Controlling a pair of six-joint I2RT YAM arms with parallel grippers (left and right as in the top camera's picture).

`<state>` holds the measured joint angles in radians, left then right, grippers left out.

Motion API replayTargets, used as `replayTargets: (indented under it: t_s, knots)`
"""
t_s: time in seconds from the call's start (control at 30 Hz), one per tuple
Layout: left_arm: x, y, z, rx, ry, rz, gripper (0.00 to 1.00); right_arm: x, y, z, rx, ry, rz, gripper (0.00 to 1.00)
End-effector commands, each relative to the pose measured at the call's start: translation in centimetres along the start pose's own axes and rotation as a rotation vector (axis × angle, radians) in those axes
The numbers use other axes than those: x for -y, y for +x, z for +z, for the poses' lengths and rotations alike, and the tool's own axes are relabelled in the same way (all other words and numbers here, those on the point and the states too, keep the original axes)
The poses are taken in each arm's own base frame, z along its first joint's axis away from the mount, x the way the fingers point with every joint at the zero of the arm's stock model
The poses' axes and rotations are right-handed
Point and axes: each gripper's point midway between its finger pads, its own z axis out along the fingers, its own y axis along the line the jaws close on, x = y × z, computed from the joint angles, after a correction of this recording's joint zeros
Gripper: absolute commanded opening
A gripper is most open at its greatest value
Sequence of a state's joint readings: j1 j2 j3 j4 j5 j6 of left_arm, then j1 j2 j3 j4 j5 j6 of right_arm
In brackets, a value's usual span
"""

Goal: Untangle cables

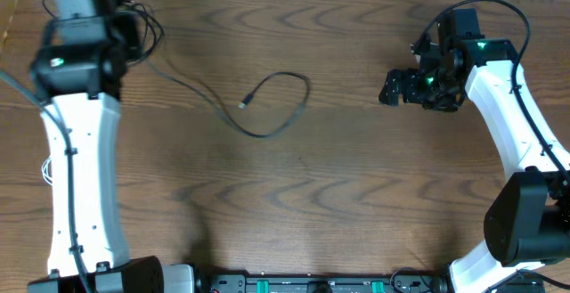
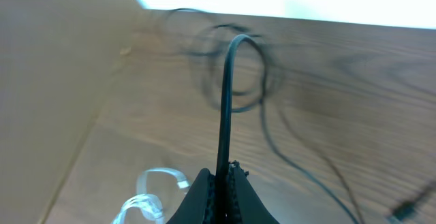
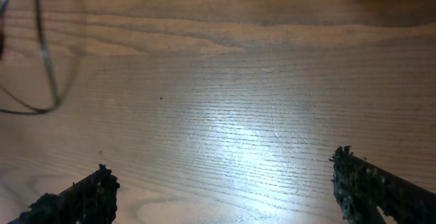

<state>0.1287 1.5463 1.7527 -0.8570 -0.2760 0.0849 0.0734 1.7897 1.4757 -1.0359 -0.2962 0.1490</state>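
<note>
My left gripper is above the white cable (image 1: 46,170) (image 2: 146,195), which lies nearer my base. I need to lower my left gripper back toward that cable next and let go of the black cable clear of the far loops.
A thin black cable (image 1: 260,135) lies on the wooden table (image 1: 356,204) in a loose open loop, and its small plug (image 1: 243,104) points toward the left. Its other end runs up to my left gripper (image 1: 126,31) at the far left. In the left wrist view that gripper (image 2: 223,174) is shut on the black cable (image 2: 225,108), which rises straight out of the jaws. More black cable loops (image 2: 235,67) lie blurred beyond. A white cable (image 2: 146,195) curls just left of the fingers. My right gripper (image 1: 390,88) hovers open at the right, its jaws (image 3: 225,193) holding nothing.
A pale wall or board (image 2: 48,81) borders the table on the left. A little of the white cable (image 1: 45,166) shows beside the left arm. The right wrist view catches the black loop (image 3: 46,67) at its far left.
</note>
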Motion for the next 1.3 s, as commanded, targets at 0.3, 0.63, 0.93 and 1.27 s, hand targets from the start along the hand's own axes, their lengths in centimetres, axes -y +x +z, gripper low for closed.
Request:
replayTargets:
  t_s: [0.3,0.63,0.93,1.27]
  knots:
    - [-14.4,-5.8,-8.1,0.344,-0.435,-0.236,0.08,-0.8,0.0,0.2,0.005,-0.014,-0.028,0.99]
    - [-8.9,-4.7,-6.6,0.282,-0.119,-0.143,0.07,-1.0,-0.3,0.2,0.019,-0.017,-0.036,0.99]
    - [-3.1,2.2,-2.9,-0.053,0.148,-0.198,0.08,-1.2,-0.3,0.3,0.019,-0.018,-0.041,0.99]
    - [-2.8,12.3,4.4,-0.477,-0.052,-0.384,0.07,-1.3,-0.3,0.3,0.017,-0.018,-0.043,0.99]
